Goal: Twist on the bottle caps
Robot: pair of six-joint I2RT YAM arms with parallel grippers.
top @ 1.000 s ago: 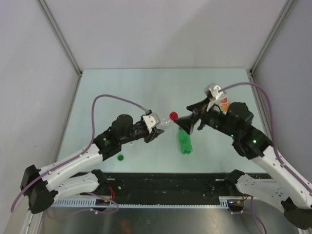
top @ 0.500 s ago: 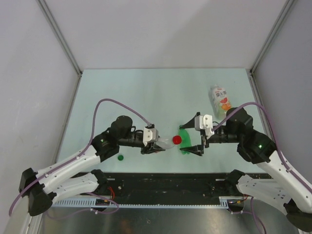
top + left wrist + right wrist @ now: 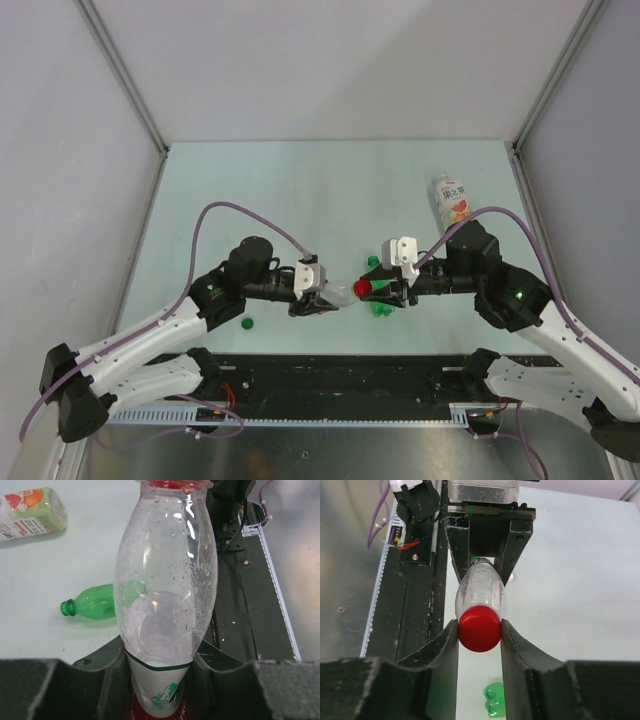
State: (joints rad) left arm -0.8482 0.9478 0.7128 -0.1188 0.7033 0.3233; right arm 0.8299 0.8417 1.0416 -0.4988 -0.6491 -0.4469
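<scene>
I should carry the slim bottle outward and down with my right gripper next and release it on the open tabletop [image 3: 416,222] beside the wider bottle, since the red cap is on the slim bottle's neck.
My left gripper [image 3: 318,296] is shut on the labelled lower body of a slim clear bottle [image 3: 165,580] and holds it level above the table, neck pointing right. A red cap [image 3: 479,628] sits on that neck. My right gripper [image 3: 479,630] is shut on the red cap, one finger pressing each side. In the top view the red cap [image 3: 362,288] lies between the two grippers. A small green bottle [image 3: 92,602] lies uncapped on the table below them, partly hidden under the right gripper [image 3: 374,291]. A green cap [image 3: 247,323] rests near the left arm.
A wider clear bottle [image 3: 452,200] with a white-red label lies on its side at the back right of the table. The black base rail [image 3: 340,375] runs along the near edge. Grey walls enclose the table on three sides.
The right gripper has come down from the wider bottle, moved left to the bottle neck and closed on the red cap. The left arm brought the slim bottle nearer, then held still.
</scene>
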